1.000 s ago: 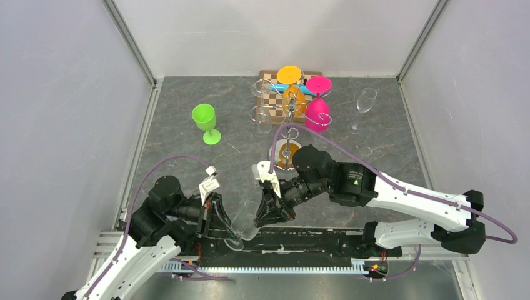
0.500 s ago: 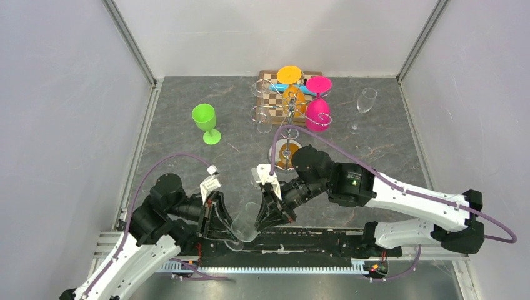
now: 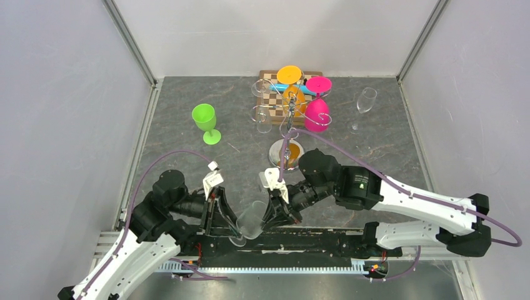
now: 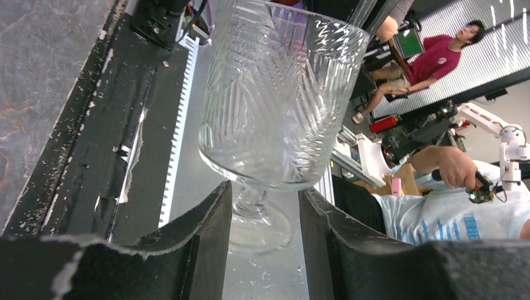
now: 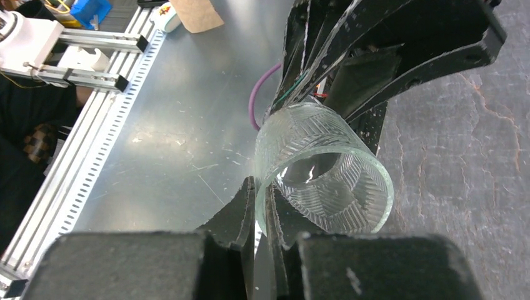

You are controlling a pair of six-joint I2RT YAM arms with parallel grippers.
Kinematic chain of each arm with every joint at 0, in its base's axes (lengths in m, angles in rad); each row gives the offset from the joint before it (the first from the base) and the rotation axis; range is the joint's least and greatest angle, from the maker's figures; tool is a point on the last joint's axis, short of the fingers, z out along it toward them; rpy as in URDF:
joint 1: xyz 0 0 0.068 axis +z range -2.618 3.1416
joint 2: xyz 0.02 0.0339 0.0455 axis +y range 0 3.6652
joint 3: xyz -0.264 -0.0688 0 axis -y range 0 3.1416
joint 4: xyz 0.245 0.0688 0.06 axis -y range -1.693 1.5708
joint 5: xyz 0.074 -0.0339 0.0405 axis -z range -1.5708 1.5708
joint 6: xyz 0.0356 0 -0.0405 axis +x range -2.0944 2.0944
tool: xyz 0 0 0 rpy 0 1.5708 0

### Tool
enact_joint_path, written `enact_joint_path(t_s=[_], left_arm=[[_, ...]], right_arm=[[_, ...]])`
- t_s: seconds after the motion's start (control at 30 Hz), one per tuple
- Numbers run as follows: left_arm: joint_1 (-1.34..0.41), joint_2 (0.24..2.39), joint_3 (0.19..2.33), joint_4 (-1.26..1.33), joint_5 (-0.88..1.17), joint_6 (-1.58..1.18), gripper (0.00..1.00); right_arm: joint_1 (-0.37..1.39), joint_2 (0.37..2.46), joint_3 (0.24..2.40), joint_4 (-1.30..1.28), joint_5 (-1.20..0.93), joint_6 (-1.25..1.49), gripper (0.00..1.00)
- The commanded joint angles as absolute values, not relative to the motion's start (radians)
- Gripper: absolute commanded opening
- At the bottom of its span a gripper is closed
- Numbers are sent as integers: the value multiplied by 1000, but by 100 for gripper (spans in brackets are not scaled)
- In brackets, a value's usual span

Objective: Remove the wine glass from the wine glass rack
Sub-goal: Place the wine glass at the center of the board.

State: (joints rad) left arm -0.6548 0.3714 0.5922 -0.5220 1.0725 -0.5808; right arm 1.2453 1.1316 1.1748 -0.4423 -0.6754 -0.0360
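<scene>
The tabletop near the clear flute is bare, outward of my right gripper and to its right in the top view. I should swing the glass there, lower it and let it go.
A clear ribbed wine glass (image 3: 250, 220) lies tilted low over the table's near edge, between my two grippers. My right gripper (image 3: 275, 214) is shut on its rim, one finger inside the bowl and one outside, as seen in the right wrist view on the glass (image 5: 325, 169) at the gripper (image 5: 261, 187). My left gripper (image 3: 227, 219) is open. In the left wrist view its jaws stand either side of the stem of the glass (image 4: 284, 94), with gaps on both sides of the gripper (image 4: 265, 195). The chrome wine glass rack (image 3: 290, 115) stands at the back centre.
The rack carries an orange glass (image 3: 291, 94), a pink glass (image 3: 317, 112) and clear glasses (image 3: 262, 117). Behind it lies a chessboard (image 3: 272, 94). A green goblet (image 3: 205, 122) stands at left, a clear flute (image 3: 364, 102) at right. The black base rail (image 3: 325, 240) runs under the grippers.
My left gripper's jaws have opened off the glass stem. My right gripper keeps its pinch on the rim and has shifted slightly to the right with the glass.
</scene>
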Motion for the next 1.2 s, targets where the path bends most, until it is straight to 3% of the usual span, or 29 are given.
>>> enact_joint_path(t_s=[0.0, 0.33, 0.77, 1.17], left_arm=[[-652, 408, 658, -498, 1010, -550, 50], [-652, 499, 683, -453, 971, -532, 53], [-652, 569, 667, -364, 829, -517, 53], [-652, 544, 666, -405, 812, -483, 53]], right_arm=[[1246, 1051, 1118, -429, -611, -69, 0], [1244, 867, 998, -423, -423, -2, 0], [1222, 789, 986, -645, 251, 162, 0], [857, 829, 957, -753, 217, 163, 0]])
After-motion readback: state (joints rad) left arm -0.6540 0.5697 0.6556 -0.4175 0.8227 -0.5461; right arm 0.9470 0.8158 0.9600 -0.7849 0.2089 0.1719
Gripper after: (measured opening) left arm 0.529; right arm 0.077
